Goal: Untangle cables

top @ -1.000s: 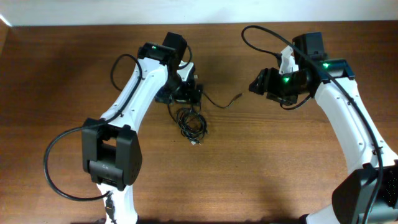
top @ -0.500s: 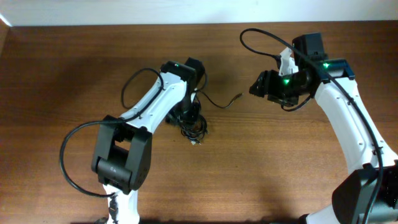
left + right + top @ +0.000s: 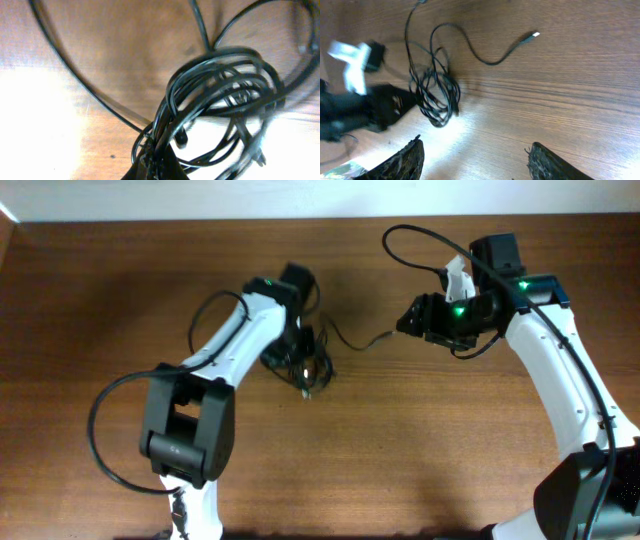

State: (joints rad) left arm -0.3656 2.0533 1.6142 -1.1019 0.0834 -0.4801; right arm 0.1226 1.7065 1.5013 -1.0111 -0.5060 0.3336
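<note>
My left gripper moves toward my right gripper next and pulls away to spread the cables' bunched parts, then returns toward the table's middle (image 3: 338,371), opening.
The cables (image 3: 314,367) are thin black cords bunched in a loose coil on the wooden table, left of centre. My left gripper (image 3: 299,364) is on the coil's left side. In the left wrist view the left gripper (image 3: 155,166) is shut on several strands of the cables (image 3: 220,85), and a small plug (image 3: 259,159) dangles at the lower right. One strand runs right to a silver-tipped plug (image 3: 386,334). My right gripper (image 3: 404,321) hovers just right of that tip. In the right wrist view the right gripper (image 3: 475,165) is open and empty, with the cables (image 3: 438,95) and silver tip (image 3: 535,34) beyond it.
The thick black cable of the left arm (image 3: 105,405) loops out to the left. The right arm's own cable (image 3: 405,235) arches above its wrist. The table's far edge meets a white wall (image 3: 200,200).
My left gripper was open and has shut on the coil. The left arm swung over the bundle, which shifted slightly toward the table's far side. The right arm barely moved.
</note>
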